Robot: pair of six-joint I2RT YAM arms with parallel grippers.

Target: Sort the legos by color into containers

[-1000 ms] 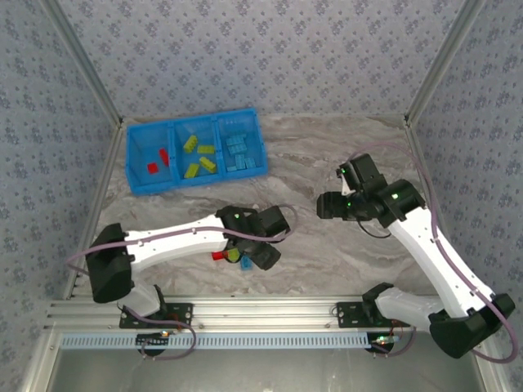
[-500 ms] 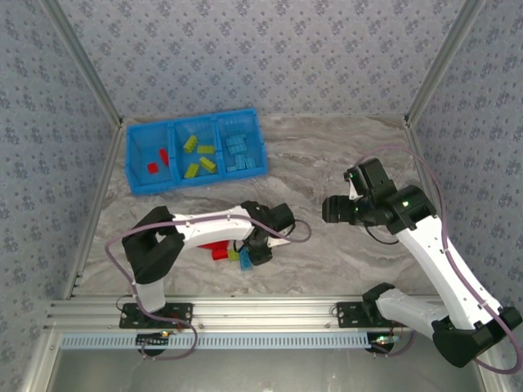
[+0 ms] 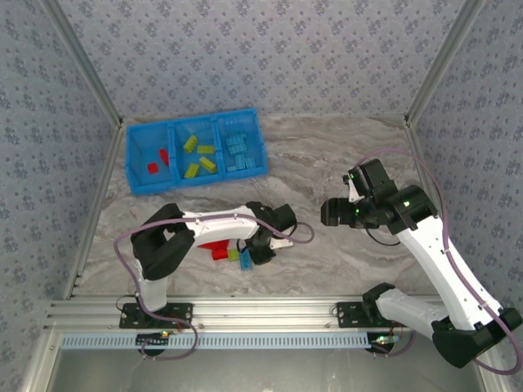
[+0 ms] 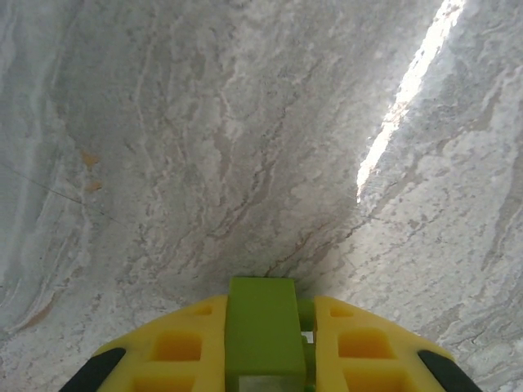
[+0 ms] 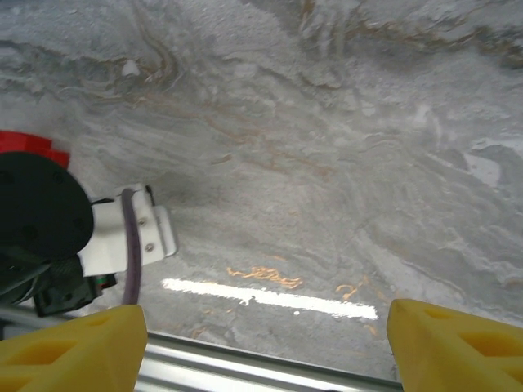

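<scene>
My left gripper should carry the lime green lego up and outward over the tray's middle container [image 3: 196,150] and then let it go, because green legos lie there.
My left gripper [image 4: 265,312] is shut on a lime green lego [image 4: 261,327], pinched between its yellow fingers just above the marble table. In the top view that gripper [image 3: 257,250] sits low beside a small cluster of loose legos: several red ones, a green one [image 3: 233,256] and a light blue one [image 3: 245,263]. The blue tray [image 3: 263,153] at the back left has three containers holding red [image 3: 158,160], green [image 3: 200,157] and light blue legos [image 3: 237,150]. My right gripper [image 5: 265,347] stands open over bare table, to the right of the left wrist.
The left arm's wrist and cable [image 5: 122,237] show at the left of the right wrist view, with a red lego [image 5: 24,143] behind it. The aluminium rail [image 3: 261,314] runs along the near table edge. Patterned walls enclose the table on three sides.
The left gripper has closed on the green lego, after dropping toward the table. The right arm has shifted slightly to the right and stayed open.
</scene>
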